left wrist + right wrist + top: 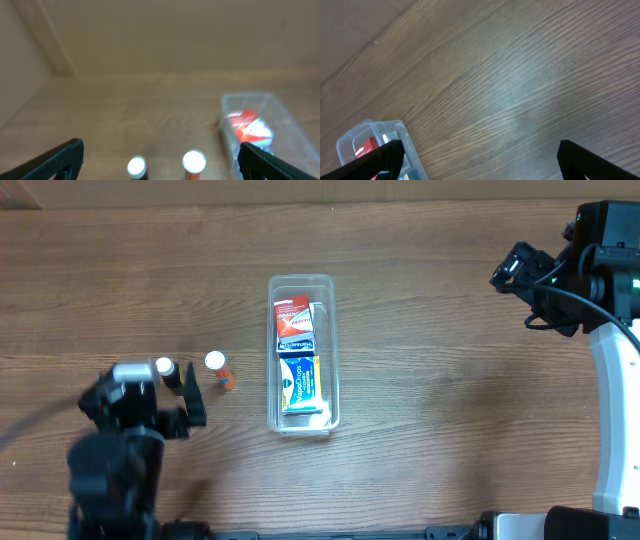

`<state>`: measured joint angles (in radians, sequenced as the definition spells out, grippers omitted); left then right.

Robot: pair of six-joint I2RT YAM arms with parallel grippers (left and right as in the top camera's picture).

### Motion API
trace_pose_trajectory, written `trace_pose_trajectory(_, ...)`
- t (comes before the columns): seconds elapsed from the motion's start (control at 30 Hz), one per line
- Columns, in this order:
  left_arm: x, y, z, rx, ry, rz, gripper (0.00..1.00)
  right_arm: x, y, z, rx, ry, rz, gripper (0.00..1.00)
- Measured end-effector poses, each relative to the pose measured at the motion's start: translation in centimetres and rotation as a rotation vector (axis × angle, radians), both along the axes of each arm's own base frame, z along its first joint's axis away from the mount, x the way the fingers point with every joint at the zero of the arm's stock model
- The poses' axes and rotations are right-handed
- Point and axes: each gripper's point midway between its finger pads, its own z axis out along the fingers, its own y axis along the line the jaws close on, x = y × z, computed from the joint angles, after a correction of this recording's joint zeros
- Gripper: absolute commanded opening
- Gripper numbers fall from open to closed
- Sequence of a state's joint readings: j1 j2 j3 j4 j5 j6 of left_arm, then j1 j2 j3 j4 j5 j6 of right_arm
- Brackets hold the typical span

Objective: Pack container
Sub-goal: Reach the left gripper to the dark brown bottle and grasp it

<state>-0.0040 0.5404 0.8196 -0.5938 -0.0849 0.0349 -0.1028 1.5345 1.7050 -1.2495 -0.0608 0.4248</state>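
I will next move my left gripper away from my base and down, and tilt its fingers toward the table around the black tube [170, 374].
The clear container [331, 350] lies mid-table, holding a red box [293, 315], a dark blue box [297, 341] and a blue and yellow box [299, 383]. It shows at the right of the left wrist view [280, 107] and at the lower left of the right wrist view [405, 137]. An orange tube with a white cap [220, 369] and a black tube with a white cap [167, 371] stand left of it. My left gripper [190, 402] is open, its fingers still short of the two tubes [194, 165] [137, 168]. My right gripper [512, 272] is open and empty at the far right.
The wooden table [450, 400] fills the view. The left arm body [115, 465] sits at the lower left, the right arm and its white link [615, 410] along the right edge.
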Motion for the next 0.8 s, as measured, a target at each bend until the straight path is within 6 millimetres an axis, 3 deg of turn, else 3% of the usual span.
trace_pose_trajectory(0.17, 6.0, 0.7, 1.4, 0.012, 0.243, 0.035, 1.00, 0.0, 0.0, 0.0, 0.002, -0.001, 0.001, 1.00)
trace_pose_trajectory(0.3, 7.6, 0.7, -0.5, 0.010, 0.460, 0.032, 1.00, 0.0, 0.1, 0.0, 0.003, 0.000, 0.001, 1.00)
trace_pose_trajectory(0.47, 5.9, 1.8, -5.5, -0.130, 0.727, 0.172, 1.00, 0.0, 0.0, 0.0, 0.003, 0.000, 0.001, 1.00)
trace_pose_trajectory(0.53, 5.8, 3.9, -7.7, -0.203, 0.805, 0.288, 0.99, 0.0, 0.0, 0.0, 0.003, 0.000, 0.001, 1.00)
trace_pose_trajectory(0.6, 6.2, 6.3, -10.1, -0.261, 0.875, 0.376, 0.87, 0.0, 0.0, 0.0, 0.002, 0.000, 0.001, 1.00)
trace_pose_trajectory(0.73, 7.3, 7.3, -14.2, -0.337, 0.993, 0.350, 0.80, 0.0, 0.0, 0.0, 0.003, 0.000, 0.001, 1.00)
trace_pose_trajectory(0.8, 7.7, 6.9, -17.2, -0.361, 1.090, 0.302, 0.79, 0.0, 0.1, 0.0, 0.003, -0.001, 0.001, 1.00)
